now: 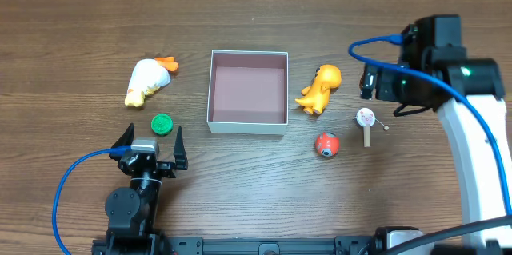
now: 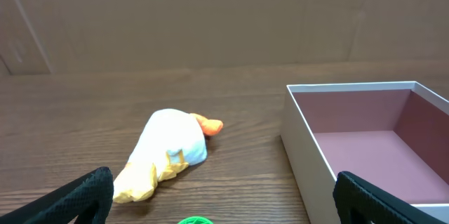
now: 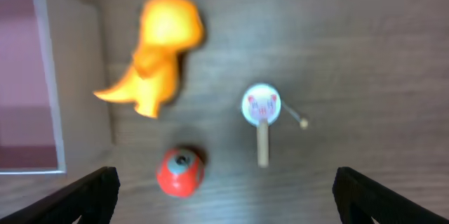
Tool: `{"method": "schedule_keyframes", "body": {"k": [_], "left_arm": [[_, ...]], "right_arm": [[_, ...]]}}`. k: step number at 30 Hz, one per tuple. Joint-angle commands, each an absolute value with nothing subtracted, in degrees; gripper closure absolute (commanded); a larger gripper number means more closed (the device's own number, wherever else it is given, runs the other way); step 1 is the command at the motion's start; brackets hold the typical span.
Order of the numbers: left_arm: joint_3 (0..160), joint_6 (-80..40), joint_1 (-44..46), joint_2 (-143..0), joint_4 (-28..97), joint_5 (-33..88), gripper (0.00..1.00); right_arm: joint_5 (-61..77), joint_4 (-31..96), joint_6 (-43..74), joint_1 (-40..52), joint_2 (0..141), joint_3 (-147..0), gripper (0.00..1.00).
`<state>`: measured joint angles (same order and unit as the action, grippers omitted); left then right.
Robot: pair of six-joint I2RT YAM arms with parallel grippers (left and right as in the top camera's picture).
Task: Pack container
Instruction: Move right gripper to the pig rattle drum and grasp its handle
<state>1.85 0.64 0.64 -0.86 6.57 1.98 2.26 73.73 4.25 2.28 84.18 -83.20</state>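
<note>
The rattle drum's wooden handle (image 1: 366, 136) (image 3: 262, 144) is next for my right gripper, which will come down onto it with its open fingers on either side of the handle.
The container (image 1: 212, 87), a shallow white-walled box with a pinkish-brown floor, sits mid-table with nothing in it; it also shows in the left wrist view (image 2: 298, 136) and at the left edge of the right wrist view (image 3: 52, 76). A white and yellow duck toy (image 1: 147, 81) (image 2: 165, 154) and a green cap (image 1: 162, 124) (image 2: 195, 220) lie to its left. An orange dinosaur (image 1: 321, 87) (image 3: 158, 62), a red ball (image 1: 326, 144) (image 3: 180, 171) and a small rattle drum (image 1: 366, 119) (image 3: 262, 112) lie to its right. My left gripper (image 1: 150, 141) (image 2: 224, 199) is open near the cap. My right gripper (image 1: 370, 79) (image 3: 224, 196) is open above the right-hand toys.
The wooden table (image 1: 264, 7) runs past all the toys. Blue cables (image 1: 68, 179) trail from both arms. A brown wall (image 2: 210, 13) stands behind the table in the left wrist view.
</note>
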Motion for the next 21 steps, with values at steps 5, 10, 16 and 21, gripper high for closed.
{"method": "schedule_keyframes", "body": {"k": [5, 10, 16, 21], "left_arm": [[1.37, 1.76, 0.23, -0.25, 6.42, 2.81, 0.0], [1.37, 1.76, 0.23, -0.25, 6.42, 2.81, 0.0], [1.37, 1.76, 0.23, -0.25, 6.42, 2.81, 0.0], [1.37, 1.76, 0.23, -0.25, 6.42, 2.81, 0.0]], "right_arm": [[1.13, 73.08, 1.43, 2.17, 92.01, -82.21, 0.07], [1.15, 68.95, 1.76, 2.17, 93.56, -77.19, 0.18], [1.13, 64.64, 3.2, 2.17, 93.56, -71.5, 0.24], [1.13, 59.35, 3.25, 2.17, 93.56, -65.17, 0.24]]}}
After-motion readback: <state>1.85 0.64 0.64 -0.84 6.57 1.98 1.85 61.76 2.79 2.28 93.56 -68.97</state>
